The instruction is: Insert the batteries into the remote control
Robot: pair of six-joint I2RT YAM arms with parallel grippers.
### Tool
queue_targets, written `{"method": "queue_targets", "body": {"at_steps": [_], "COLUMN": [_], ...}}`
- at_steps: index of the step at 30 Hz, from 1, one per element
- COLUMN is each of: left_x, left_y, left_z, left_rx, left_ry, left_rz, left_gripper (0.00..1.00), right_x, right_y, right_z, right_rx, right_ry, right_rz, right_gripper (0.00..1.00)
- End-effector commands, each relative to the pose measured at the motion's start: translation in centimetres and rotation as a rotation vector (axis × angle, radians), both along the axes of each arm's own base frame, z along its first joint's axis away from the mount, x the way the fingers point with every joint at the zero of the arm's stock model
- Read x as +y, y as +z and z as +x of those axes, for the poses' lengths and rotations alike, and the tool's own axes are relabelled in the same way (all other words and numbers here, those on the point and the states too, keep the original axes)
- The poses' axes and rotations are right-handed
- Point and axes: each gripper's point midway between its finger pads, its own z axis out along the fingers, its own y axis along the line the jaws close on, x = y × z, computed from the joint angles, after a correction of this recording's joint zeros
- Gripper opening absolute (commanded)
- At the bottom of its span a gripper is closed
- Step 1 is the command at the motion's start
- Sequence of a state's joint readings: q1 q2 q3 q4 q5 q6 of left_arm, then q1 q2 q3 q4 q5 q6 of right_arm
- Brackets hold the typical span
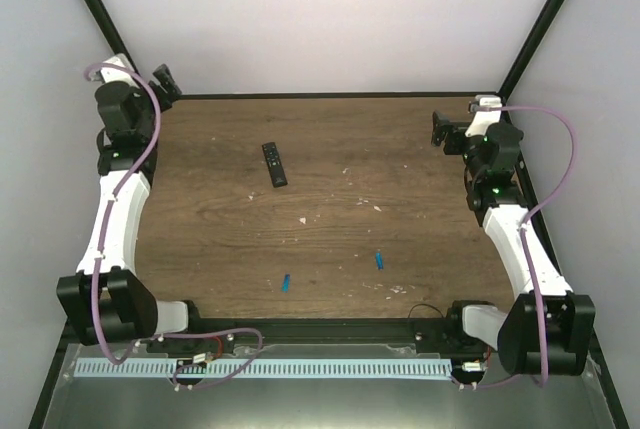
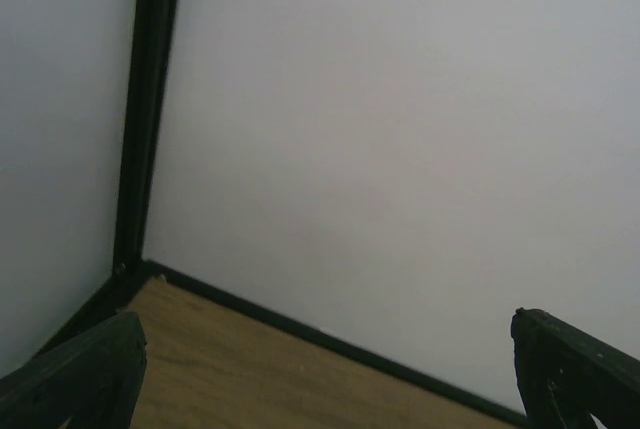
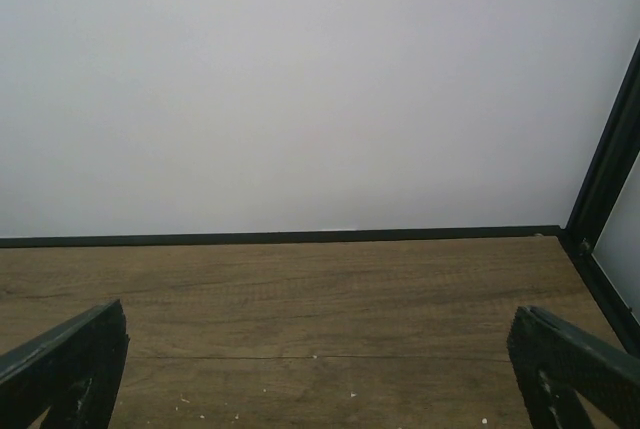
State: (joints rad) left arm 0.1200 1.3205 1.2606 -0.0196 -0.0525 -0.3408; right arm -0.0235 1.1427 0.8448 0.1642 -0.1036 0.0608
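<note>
The left gripper's fingers face the wall, so the robot should next swing that gripper to the right in the top view, tip its fingers down and lower them astride the remote's middle [image 1: 274, 164].
The slim black remote control [image 1: 274, 164] lies on the wooden table [image 1: 330, 239] at the back left of middle. Two tiny bright blue batteries lie near the front: one [image 1: 286, 282] left of middle, the other [image 1: 379, 260] right of it. My left gripper [image 1: 165, 82] is at the far left back corner, open and empty, far from the remote. My right gripper [image 1: 441, 129] is at the far right back, open and empty. Both wrist views show only bare table, wall and spread fingertips [image 2: 90, 369] [image 3: 70, 364].
Pale specks of debris [image 1: 305, 219] are scattered over the middle of the table. White walls with black frame posts [image 1: 545, 19] close in the back and sides. A metal rail with cables [image 1: 260, 369] runs along the near edge.
</note>
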Motion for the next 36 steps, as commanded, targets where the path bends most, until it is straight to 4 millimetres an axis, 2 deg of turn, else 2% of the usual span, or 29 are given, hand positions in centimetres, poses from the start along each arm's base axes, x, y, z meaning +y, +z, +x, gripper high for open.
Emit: {"method": "queue_targets", "body": {"at_steps": [1, 4, 10, 11, 15, 16, 17, 19, 22, 24, 28, 33, 36], "left_x": [-2.4, -3.4, -8.2, -8.9, -10.9, -11.3, -11.8, -12.7, -14.1, -15.5, -17.6, -20.3, -20.9], "left_y": [-1.5, -3.0, -8.1, -8.5, -14.0, -15.9, -16.7, -19.9, -23.0, -24.0, -24.2, -24.7, -25.3], "left_z": [0.3, 1.4, 5.7, 6.5, 8.4, 8.6, 9.0, 9.2, 9.2, 9.1, 9.4, 9.6, 9.6], "left_rx": [-0.008, 0.037, 0.314, 0.355, 0.610, 0.679, 0.724, 0.844, 0.968, 1.000, 0.989, 0.974, 0.983], "left_ry": [-0.145, -0.197, -0.323, -0.331, -0.344, -0.349, -0.354, -0.371, -0.374, -0.373, -0.316, -0.329, -0.309], "left_rz": [-0.019, -0.043, 0.039, 0.034, -0.101, -0.139, -0.169, -0.214, -0.226, -0.190, -0.070, -0.113, -0.143], "left_gripper": [1.00, 1.00, 1.00, 1.00, 1.00, 1.00, 1.00, 0.99, 0.93, 0.91, 0.91, 0.90, 0.90], "right_x": [-0.6, -0.7, -1.6, -1.7, -1.6, -1.5, -1.3, -1.0, -0.3, 0.2, 1.9, 3.4, 3.9], "right_y": [2.6, 2.4, -0.1, -0.5, -3.8, -4.5, -5.1, -6.5, -8.7, -10.3, -12.5, -13.2, -13.2], "right_z": [0.5, 0.9, 2.6, 2.9, 4.4, 4.7, 4.9, 5.2, 5.4, 5.6, 6.1, 7.0, 7.6], "right_rx": [-0.042, -0.022, 0.135, 0.169, 0.346, 0.385, 0.419, 0.483, 0.571, 0.630, 0.710, 0.723, 0.725], "right_ry": [-0.020, -0.029, -0.081, -0.087, -0.084, -0.085, -0.080, -0.076, -0.085, -0.096, -0.086, -0.047, -0.034], "right_rz": [-0.010, -0.002, 0.016, 0.018, 0.039, 0.052, 0.066, 0.091, 0.113, 0.106, 0.076, 0.078, 0.075], "right_gripper": [1.00, 1.00, 1.00, 1.00, 1.00, 1.00, 1.00, 1.00, 1.00, 1.00, 1.00, 1.00, 1.00]}}
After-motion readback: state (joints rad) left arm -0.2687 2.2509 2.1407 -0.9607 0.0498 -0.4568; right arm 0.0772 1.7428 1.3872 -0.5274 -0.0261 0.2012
